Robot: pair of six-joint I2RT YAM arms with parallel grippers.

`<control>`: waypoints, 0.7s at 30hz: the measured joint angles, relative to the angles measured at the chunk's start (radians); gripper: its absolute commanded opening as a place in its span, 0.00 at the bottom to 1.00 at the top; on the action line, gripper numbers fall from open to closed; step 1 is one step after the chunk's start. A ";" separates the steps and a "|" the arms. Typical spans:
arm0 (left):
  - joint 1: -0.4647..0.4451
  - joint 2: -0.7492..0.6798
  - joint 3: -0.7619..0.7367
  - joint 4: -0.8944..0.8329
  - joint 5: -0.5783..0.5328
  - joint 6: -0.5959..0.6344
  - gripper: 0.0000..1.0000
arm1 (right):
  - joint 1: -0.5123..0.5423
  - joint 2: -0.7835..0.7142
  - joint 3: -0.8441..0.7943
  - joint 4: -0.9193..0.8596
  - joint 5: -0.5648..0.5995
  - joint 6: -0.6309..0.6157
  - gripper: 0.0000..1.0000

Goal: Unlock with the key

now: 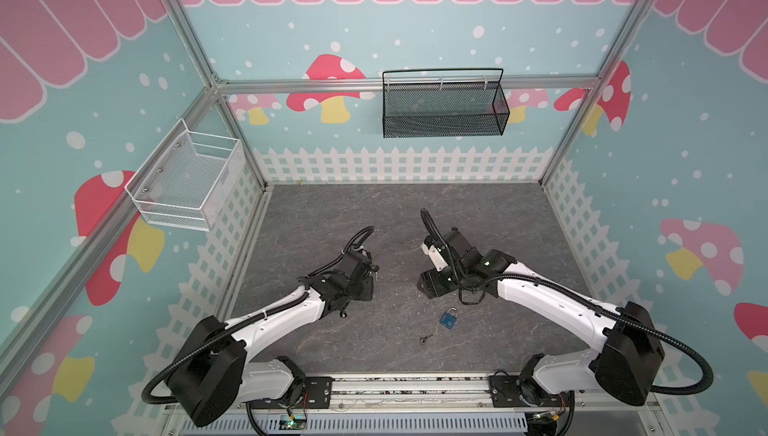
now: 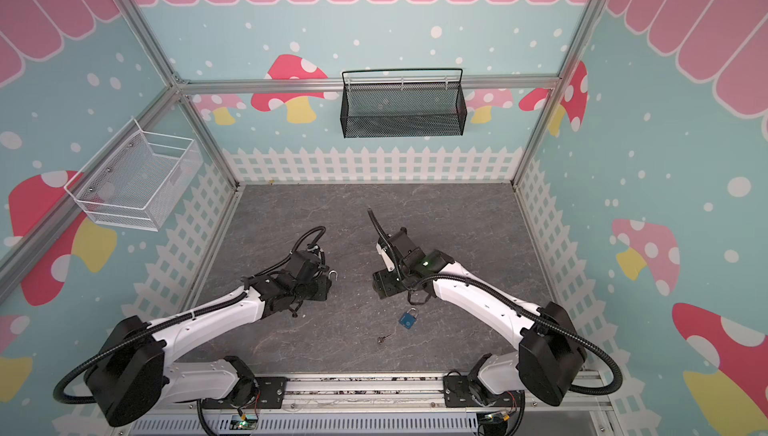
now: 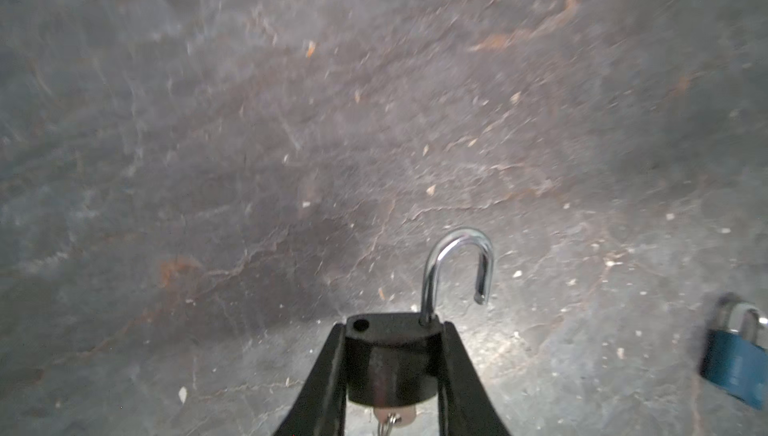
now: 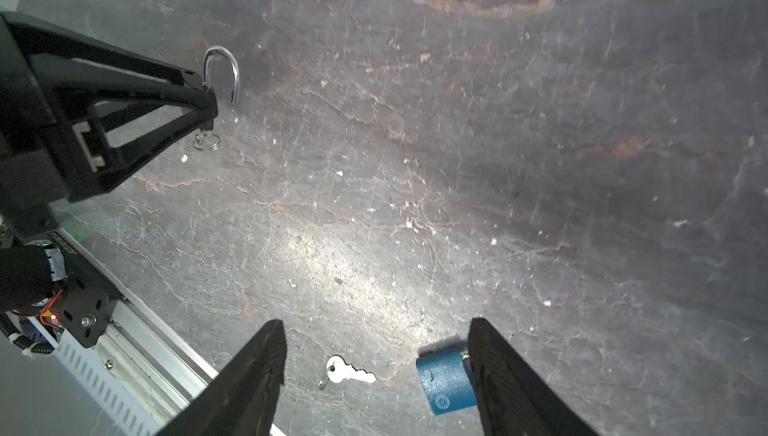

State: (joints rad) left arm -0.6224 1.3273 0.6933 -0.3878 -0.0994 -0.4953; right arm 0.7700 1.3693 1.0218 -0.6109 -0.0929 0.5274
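Note:
The black padlock (image 3: 390,355) should go down with my left gripper to the bare tabletop below it, and my left gripper should open to release it there. The padlock's silver shackle is already swung open.
My left gripper (image 3: 395,325) is shut on a black padlock (image 3: 390,355), one finger on each side of its body. Its silver shackle (image 3: 457,263) stands swung open, one end free of the body. A key (image 3: 392,415) with a ring sits in the padlock's bottom. In a top view the shackle (image 2: 332,275) shows at the left gripper's tip. My right gripper (image 4: 376,323) hangs open above the table with nothing between its fingers. Below it lie a loose silver key (image 4: 349,371) and a blue padlock (image 4: 444,380), shackle closed, also in a top view (image 1: 449,318).
The grey stone-patterned table (image 1: 498,226) is walled on three sides. A black mesh basket (image 1: 442,107) hangs on the back wall and a white wire basket (image 1: 187,180) on the left wall. The arms' mounting rail (image 1: 407,388) runs along the front edge.

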 measured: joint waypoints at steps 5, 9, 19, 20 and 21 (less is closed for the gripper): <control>0.001 0.114 0.034 -0.050 0.055 -0.042 0.00 | 0.039 -0.023 -0.067 0.024 0.000 0.071 0.72; 0.001 0.191 0.065 -0.058 0.074 -0.065 0.00 | 0.059 -0.026 -0.097 0.037 0.004 0.108 0.71; 0.001 0.232 0.110 -0.099 0.068 -0.105 0.38 | 0.076 -0.027 -0.119 0.041 0.014 0.137 0.72; 0.001 0.232 0.110 -0.101 0.066 -0.107 0.42 | 0.077 -0.027 -0.119 0.041 0.013 0.137 0.72; 0.001 0.231 0.110 -0.103 0.066 -0.110 0.45 | 0.077 -0.027 -0.119 0.041 0.014 0.137 0.72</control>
State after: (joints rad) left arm -0.6212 1.5581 0.8036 -0.4908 -0.0334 -0.6056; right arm 0.8467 1.3426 0.9028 -0.5701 -0.0792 0.6640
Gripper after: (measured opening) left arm 0.391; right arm 0.717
